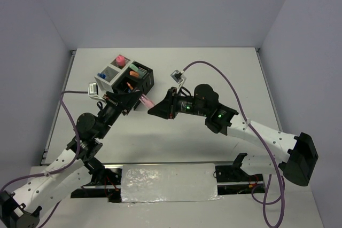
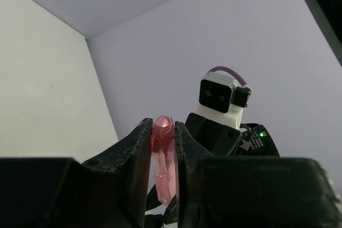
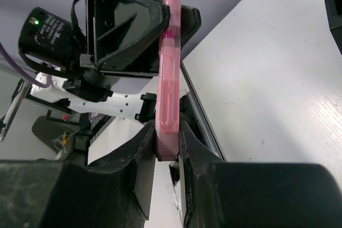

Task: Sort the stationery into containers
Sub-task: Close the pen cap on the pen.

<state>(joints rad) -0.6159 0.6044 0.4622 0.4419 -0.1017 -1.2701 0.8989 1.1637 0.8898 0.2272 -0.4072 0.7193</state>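
My left gripper is inward of the front black bin and above it. It will tilt down next and lower outward over that bin to release the highlighter.
A pink highlighter [image 1: 147,100] is held in the air between both grippers, just in front of the mesh bins [image 1: 114,82]. My left gripper [image 1: 137,100] is shut on its capped end, seen in the left wrist view [image 2: 162,129] with the highlighter [image 2: 163,158] between the fingers. My right gripper [image 1: 155,107] is shut on its flat end; in the right wrist view [image 3: 166,132] the highlighter [image 3: 169,78] runs up to the left gripper [image 3: 140,28]. An orange and a green marker [image 1: 135,70] stand in a black bin [image 1: 148,78]. A pink-capped bottle [image 1: 121,58] stands in a white bin.
The bins stand at the table's back left, close behind the left gripper. A blue item [image 1: 101,75] shows in the front white bin [image 1: 107,85]. The right arm's wrist camera [image 2: 220,95] faces the left wrist view. Foil-covered padding [image 1: 168,183] lies between the arm bases.
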